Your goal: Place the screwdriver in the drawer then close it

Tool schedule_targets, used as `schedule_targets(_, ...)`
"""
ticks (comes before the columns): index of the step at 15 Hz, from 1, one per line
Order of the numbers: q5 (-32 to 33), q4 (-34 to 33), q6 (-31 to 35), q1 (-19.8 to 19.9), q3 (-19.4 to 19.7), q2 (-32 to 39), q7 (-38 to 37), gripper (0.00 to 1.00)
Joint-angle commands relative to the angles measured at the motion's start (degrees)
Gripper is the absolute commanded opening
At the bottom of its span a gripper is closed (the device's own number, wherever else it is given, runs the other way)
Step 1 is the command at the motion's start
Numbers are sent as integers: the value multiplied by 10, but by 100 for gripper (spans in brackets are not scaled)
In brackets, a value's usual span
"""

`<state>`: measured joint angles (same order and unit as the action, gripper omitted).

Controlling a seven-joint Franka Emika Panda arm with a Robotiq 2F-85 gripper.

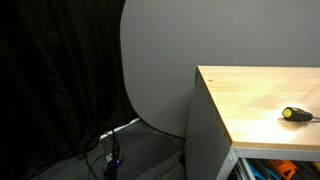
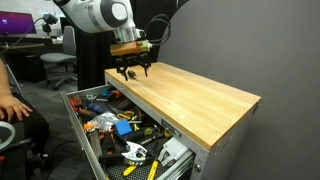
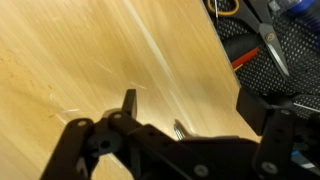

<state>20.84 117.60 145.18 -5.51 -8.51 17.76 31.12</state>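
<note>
The screwdriver's stem lies at a slant between the gripper's open fingers, so the robot's gripper will turn to line up with the screwdriver and go down over its stubby handle.
The screwdriver, with a stubby yellow-and-black handle, lies on the light wooden cabinet top. In the wrist view only a thin metal shaft tip shows between my fingers; the handle is hidden under the gripper body. My gripper is open and empty, just above the far end of the wooden top. The drawer is pulled out below the top and is full of tools. It also shows in an exterior view and in the wrist view.
A person's hand rests at the left, near the open drawer. Pliers and several other tools lie in the drawer. A dark curtain and floor cables are beside the cabinet.
</note>
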Motion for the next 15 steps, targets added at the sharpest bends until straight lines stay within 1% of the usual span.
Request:
schedule_targets(1,-4,-30,14,-8,-19,26,35,100)
schedule_targets(5,-5,-62,0,-18,-36,52,70,100)
schedule_targets(6,3,-64,2,-26,-37,57,67,100)
schedule_targets(11,7,-102,-5,-47,-45,88,106,100)
schedule_targets(12,8,-108,-5,-51,-45,95,112,96)
schedule_targets(13,9,-116,-3,-53,-44,101,119,73)
schedule_targets(15,15,-128,-3,-58,-39,111,128,68)
